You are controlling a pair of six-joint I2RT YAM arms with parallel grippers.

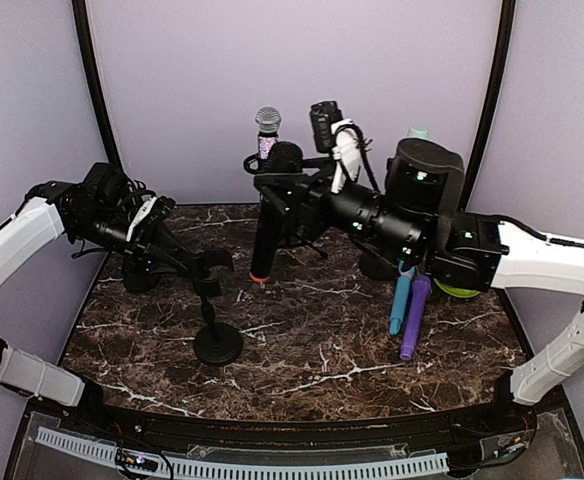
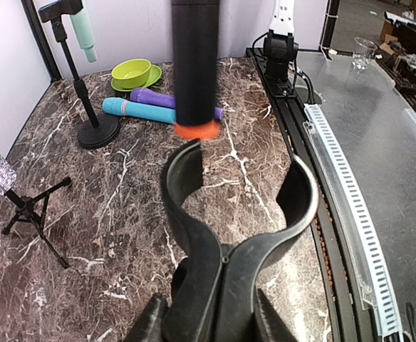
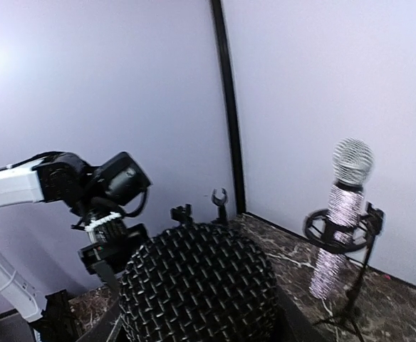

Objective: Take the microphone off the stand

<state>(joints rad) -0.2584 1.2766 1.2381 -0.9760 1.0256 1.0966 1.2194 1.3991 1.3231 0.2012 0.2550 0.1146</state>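
The stand's clip is empty, so the robot's right gripper will next go down toward the right in the top view and release the microphone on the bare marble beside the lying teal one.
The black microphone (image 1: 265, 232) hangs upright above the marble, its orange ring (image 1: 259, 278) at the bottom, with my right gripper (image 1: 280, 192) shut on it just below the mesh head. That head (image 3: 197, 285) fills the right wrist view between my fingers (image 3: 102, 329). The stand (image 1: 216, 340) has a round base and an open U-shaped clip (image 2: 236, 214), which is empty. My left gripper (image 2: 208, 322) is opening around the clip's neck. The microphone's handle (image 2: 196, 71) hangs beyond the clip and apart from it.
A glittery silver microphone (image 1: 268, 130) stands on a tripod at the back. A teal microphone (image 2: 83, 28) sits in another round-based stand (image 2: 97, 132). Teal (image 1: 401, 300) and purple (image 1: 415, 318) microphones lie beside a green bowl (image 2: 135, 71) on the right.
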